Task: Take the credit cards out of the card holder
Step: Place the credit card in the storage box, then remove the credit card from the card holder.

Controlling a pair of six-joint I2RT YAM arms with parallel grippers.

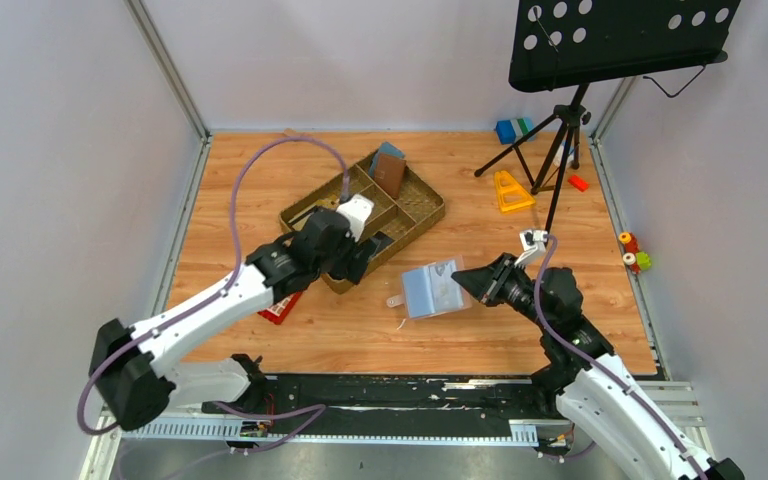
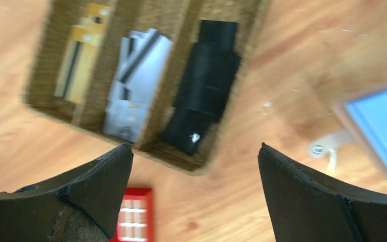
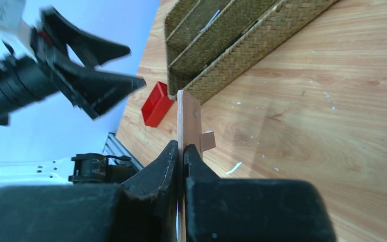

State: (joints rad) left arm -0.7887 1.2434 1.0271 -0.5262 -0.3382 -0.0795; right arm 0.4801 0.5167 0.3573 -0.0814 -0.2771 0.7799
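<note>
My right gripper needs to move down and slightly back next, and release the card holder (image 1: 433, 288) over the clear spot of bare tabletop below the gripper.
The card holder (image 1: 433, 288) is held up open above the table, near its middle, blue-grey inside up, with its tan tab (image 1: 395, 300) pointing left. My right gripper (image 1: 467, 283) is shut on its right edge. In the right wrist view the card holder (image 3: 188, 113) stands edge-on between the closed fingers of the right gripper (image 3: 182, 150). My left gripper (image 1: 368, 255) hangs open and empty over the near end of the woven basket (image 1: 430, 202). Under the left gripper (image 2: 194, 151), the basket (image 2: 181, 162) holds a black card (image 2: 204, 96), a white card (image 2: 136, 85) and a yellow card (image 2: 80, 55).
A red block (image 1: 282, 306) lies left of the basket's near corner. A brown wallet (image 1: 391, 174) and a blue one rest at the basket's far end. A music stand's tripod (image 1: 560, 130), a yellow triangle (image 1: 510, 190) and small toys (image 1: 635, 255) sit at the right.
</note>
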